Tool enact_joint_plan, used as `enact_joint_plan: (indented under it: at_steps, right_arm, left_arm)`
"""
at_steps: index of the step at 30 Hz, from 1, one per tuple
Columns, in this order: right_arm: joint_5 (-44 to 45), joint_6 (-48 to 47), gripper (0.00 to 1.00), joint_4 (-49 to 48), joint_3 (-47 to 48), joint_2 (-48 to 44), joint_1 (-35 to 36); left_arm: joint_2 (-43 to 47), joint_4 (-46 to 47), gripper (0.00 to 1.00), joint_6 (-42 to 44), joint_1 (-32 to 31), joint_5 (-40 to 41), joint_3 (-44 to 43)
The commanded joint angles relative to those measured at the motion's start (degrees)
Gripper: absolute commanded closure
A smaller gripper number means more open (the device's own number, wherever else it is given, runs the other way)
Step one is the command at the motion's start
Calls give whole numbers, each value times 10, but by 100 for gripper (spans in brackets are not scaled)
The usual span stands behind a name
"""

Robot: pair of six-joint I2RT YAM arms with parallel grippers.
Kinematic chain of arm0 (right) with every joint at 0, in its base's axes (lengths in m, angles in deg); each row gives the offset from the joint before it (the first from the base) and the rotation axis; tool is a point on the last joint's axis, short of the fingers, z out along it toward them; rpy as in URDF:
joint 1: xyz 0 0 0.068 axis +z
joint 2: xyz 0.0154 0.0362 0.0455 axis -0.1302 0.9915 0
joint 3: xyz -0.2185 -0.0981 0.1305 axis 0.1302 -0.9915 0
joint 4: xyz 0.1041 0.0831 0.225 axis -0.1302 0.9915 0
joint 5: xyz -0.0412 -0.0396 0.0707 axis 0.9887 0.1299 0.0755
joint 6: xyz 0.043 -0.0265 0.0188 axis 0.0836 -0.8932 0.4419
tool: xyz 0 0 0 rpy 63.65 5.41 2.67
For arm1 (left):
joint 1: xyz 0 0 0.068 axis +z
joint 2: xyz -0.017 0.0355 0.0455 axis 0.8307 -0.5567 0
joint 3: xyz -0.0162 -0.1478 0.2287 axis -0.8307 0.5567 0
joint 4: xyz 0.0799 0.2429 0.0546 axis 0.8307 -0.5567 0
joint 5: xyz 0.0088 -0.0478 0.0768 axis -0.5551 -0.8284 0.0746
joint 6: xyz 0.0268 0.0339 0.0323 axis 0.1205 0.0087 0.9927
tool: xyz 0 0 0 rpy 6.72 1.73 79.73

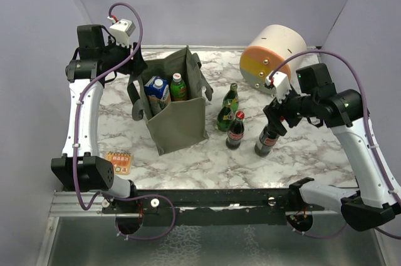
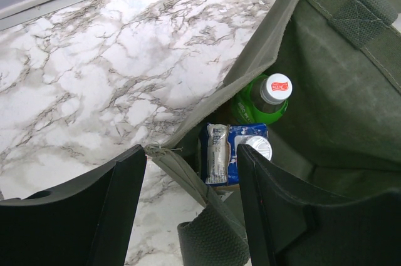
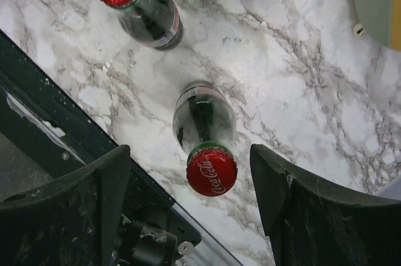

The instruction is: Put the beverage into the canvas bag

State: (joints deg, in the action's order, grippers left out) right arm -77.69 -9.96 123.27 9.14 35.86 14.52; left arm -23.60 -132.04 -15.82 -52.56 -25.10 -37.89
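I will lower my right gripper past the cola bottle's red cap, already between its fingers, until they are on either side of the cola bottle's neck [image 3: 206, 146], then close.
The olive-green canvas bag [image 1: 178, 119] stands upright mid-table. Inside it are a blue carton [image 1: 157, 89] and a green bottle [image 1: 178, 86], both also in the left wrist view [image 2: 241, 150] [image 2: 266, 100]. My left gripper [image 1: 133, 69] is open at the bag's back-left corner, its fingers [image 2: 106, 209] either side of the bag's rim [image 2: 182, 172] and a handle. My right gripper [image 1: 273, 122] is open above a red-capped cola bottle [image 1: 265, 141], the cap [image 3: 212, 171] between the fingers [image 3: 313, 216] with gaps both sides.
A second cola bottle [image 1: 235, 130] [image 3: 141, 6] and two green glass bottles [image 1: 228, 109] stand right of the bag. A cream-and-orange cylinder [image 1: 272, 53] lies at the back right. An orange packet [image 1: 119, 161] lies front left. The table's front rail [image 3: 37, 122] is well in front of my right gripper.
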Motion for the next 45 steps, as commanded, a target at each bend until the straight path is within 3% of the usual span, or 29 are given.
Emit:
enact_joint_plan:
  at_steps: [1, 9, 21, 31, 37, 45]
  right_arm:
    - [8, 1, 26, 16, -33, -19, -3]
    - [16, 0, 40, -9, -62, -19, -3]
    - [40, 2, 51, -42, -63, 4, -3]
    - [55, 1, 79, -54, -66, -4, -4]
    - [74, -1, 98, -60, -11, 10, -8]
    - [90, -1, 99, -56, 134, 76, -9]
  left_arm:
    - [16, 9, 38, -5, -5, -18, -5]
    - [13, 12, 38, -6, -11, -20, -8]
    - [10, 15, 38, -6, -15, -23, -9]
    - [5, 21, 38, -4, -17, -24, -12]
    - [-6, 21, 38, 0, -18, -22, -28]
    - [-19, 19, 38, 8, -23, -18, -38]
